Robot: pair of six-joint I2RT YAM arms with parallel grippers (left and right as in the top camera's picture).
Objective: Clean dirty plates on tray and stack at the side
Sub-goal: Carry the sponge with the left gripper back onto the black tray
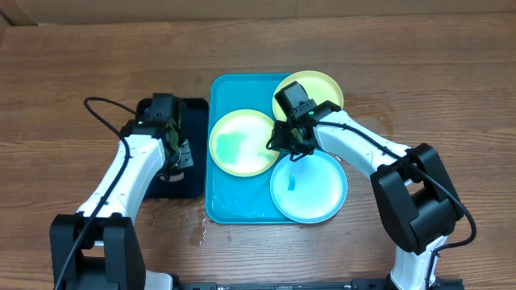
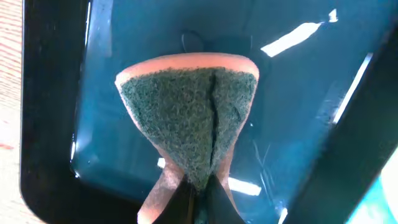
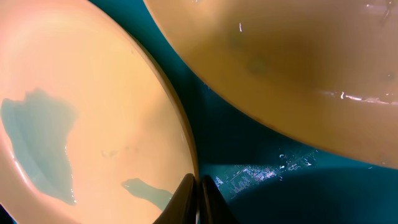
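Observation:
My left gripper moves down next and releases the folded sponge (image 2: 193, 118) onto the black tray's wet bottom below it, as the sponge hangs inside the tray's rim.
Three plates lie on the blue tray (image 1: 234, 211). A yellow-green plate (image 1: 240, 143) with a wet greenish patch is at its left, a yellow plate (image 1: 320, 84) overhangs the far right corner, and a light blue plate (image 1: 310, 190) with a small blue smear overhangs the near right. My right gripper (image 1: 284, 138) is shut on the right rim of the yellow-green plate (image 3: 93, 112), and the yellow plate (image 3: 298, 56) is just beyond it. My left gripper (image 2: 199, 202) is shut on a folded sponge (image 2: 193, 118), green scouring side up, over the black tray (image 2: 50, 124).
The black tray (image 1: 193, 109) lies left of the blue tray and holds shallow water. Water drops (image 1: 201, 229) dot the wooden table near the blue tray's near left corner. Bare table lies to the far right and at the back.

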